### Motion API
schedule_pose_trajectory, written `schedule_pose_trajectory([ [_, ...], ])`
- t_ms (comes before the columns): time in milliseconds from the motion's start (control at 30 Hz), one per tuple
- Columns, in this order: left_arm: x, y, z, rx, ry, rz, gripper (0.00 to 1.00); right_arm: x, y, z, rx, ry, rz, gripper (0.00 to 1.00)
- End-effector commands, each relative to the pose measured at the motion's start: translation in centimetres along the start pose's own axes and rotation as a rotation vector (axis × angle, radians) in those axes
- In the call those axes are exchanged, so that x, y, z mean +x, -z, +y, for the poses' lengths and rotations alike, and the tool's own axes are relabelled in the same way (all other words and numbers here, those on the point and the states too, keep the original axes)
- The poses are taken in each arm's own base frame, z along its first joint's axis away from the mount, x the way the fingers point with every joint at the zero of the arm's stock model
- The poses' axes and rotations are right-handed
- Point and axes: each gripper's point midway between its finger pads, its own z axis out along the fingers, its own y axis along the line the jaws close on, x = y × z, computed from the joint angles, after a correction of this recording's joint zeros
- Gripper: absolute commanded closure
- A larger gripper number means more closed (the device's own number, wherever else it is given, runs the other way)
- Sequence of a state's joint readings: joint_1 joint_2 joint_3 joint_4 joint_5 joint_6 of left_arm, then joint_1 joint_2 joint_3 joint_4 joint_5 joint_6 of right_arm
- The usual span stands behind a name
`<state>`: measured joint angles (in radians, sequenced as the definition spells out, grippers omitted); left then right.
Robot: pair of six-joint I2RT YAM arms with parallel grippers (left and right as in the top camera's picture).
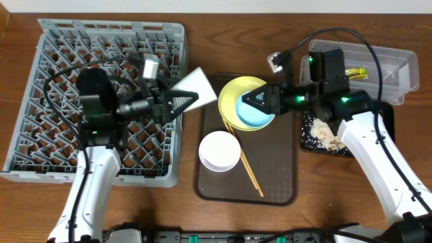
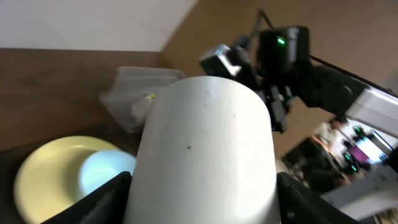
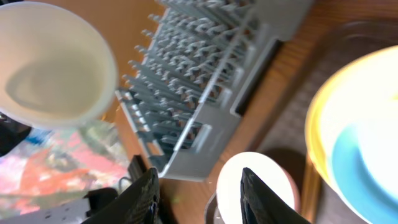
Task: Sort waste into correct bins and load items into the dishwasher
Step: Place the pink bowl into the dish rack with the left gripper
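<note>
The near slots of the grey dish rack are empty, so I will bring my left gripper back over them, then lower it and release the small white cup [image 1: 197, 85] there.
My left gripper [image 1: 187, 100] is shut on the small white cup [image 1: 197, 85] and holds it tilted in the air between the grey dish rack [image 1: 67, 67] and the brown tray. In the left wrist view the cup [image 2: 205, 137] fills the space between the fingers [image 2: 205, 208]. My right gripper [image 1: 260, 100] is open and empty, hovering over the light blue bowl [image 1: 260, 118] that sits on the yellow plate [image 1: 233, 94]. The white-pinkish bowl [image 1: 219, 150] and the chopsticks [image 1: 244, 162] lie on the brown tray. The right wrist view shows the open fingers [image 3: 202, 199], the cup [image 3: 53, 62], the rack [image 3: 205, 68] and the white-pinkish bowl [image 3: 258, 186].
The brown serving tray [image 1: 277, 175] lies in the middle. The clear tub [image 1: 398, 64] at the back right holds a green-and-yellow wrapper [image 1: 356, 72]. The black tray [image 1: 310, 138] in front of it holds rice-like crumbs [image 1: 325, 131].
</note>
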<state>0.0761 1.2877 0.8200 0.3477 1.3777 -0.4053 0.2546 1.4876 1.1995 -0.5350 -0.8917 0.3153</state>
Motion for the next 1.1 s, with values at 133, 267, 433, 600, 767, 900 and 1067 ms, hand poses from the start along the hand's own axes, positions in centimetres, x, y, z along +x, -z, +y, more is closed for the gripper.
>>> schedule_pose_trajectory([
  [133, -1.2, 3.2, 6.3, -0.337, 0.019, -0.106, 0.76, -0.5, 1.6, -2.8, 0.105, -0.015, -0.025, 0.60],
  [267, -0.2, 4.8, 9.3, -0.515, 0.058, -0.103, 0.76, -0.1, 1.9, -3.9, 0.165, -0.028, -0.022, 0.60],
  [433, 1.0, 7.4, 10.7, -0.744, 0.066, -0.050, 0.77, 0.5, 2.8, -5.4, 0.250, -0.047, -0.012, 0.60],
  [600, 1.5, 12.2, 10.2, -1.064, 0.116, 0.029, 0.78, 1.7, 4.1, -7.5, 0.384, -0.089, 0.023, 0.61],
  [767, 3.9, 15.6, 9.4, -1.261, 0.226, 0.139, 0.78, 2.3, 6.8, -8.9, 0.548, -0.096, 0.068, 0.60],
  [900, 6.6, 17.1, 9.4, -1.336, 0.305, 0.232, 0.77, 2.4, 10.2, -9.7, 0.714, -0.096, 0.097, 0.59],
  [1067, 9.6, 17.5, 10.0, -1.353, 0.414, 0.354, 0.77, 2.6, 11.8, -9.5, 0.780, -0.087, 0.125, 0.58],
])
